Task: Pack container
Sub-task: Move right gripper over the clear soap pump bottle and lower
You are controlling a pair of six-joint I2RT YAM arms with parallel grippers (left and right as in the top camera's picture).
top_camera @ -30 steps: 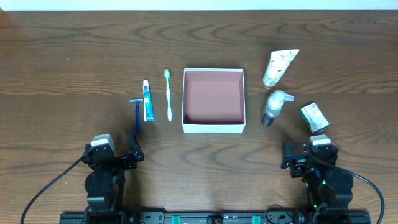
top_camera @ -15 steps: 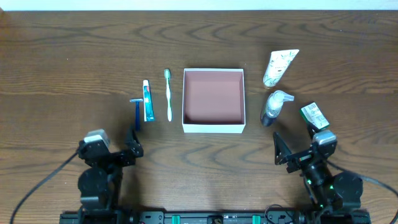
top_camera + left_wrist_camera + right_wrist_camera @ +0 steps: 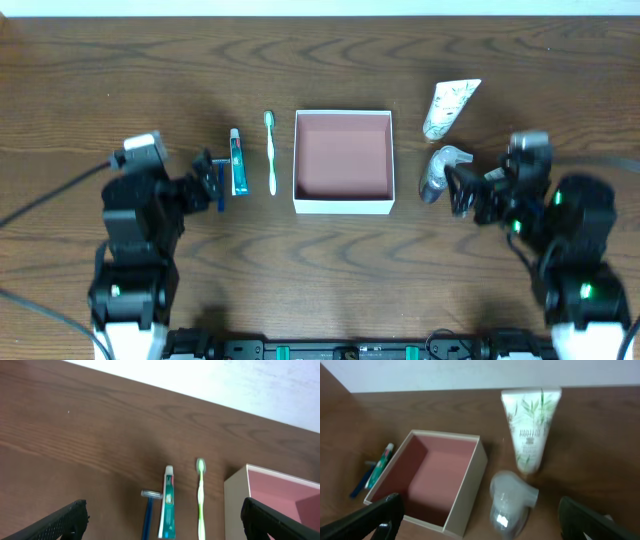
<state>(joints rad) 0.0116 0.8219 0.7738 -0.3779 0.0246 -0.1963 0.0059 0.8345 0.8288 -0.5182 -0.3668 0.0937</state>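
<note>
My right gripper should next move outward, down and toward the container, and tip its open fingers downward around the clear spray bottle (image 3: 440,174) (image 3: 509,505). The fingers still stop short.
The container (image 3: 343,207), a shallow white box with a reddish-brown inside, sits empty at the table's middle. It also shows in the left wrist view (image 3: 239,491) and the right wrist view (image 3: 468,491). Left of it lie a green toothbrush (image 3: 270,152), a toothpaste tube (image 3: 238,162) and a blue razor (image 3: 220,186). My left gripper (image 3: 208,182) is open over the razor's near end (image 3: 148,512). My right gripper (image 3: 458,192) is open just short of a clear spray bottle (image 3: 437,170) (image 3: 512,502).
A white leaf-printed tube (image 3: 450,107) lies beyond the bottle, also in the right wrist view (image 3: 530,430). The small green-and-white carton is hidden under my right arm. The toothbrush (image 3: 201,495) and toothpaste (image 3: 167,507) lie parallel beside the box.
Both arms have swung up from the front edge toward the objects: the left to the razor, the right to the spray bottle, now covering the carton.
</note>
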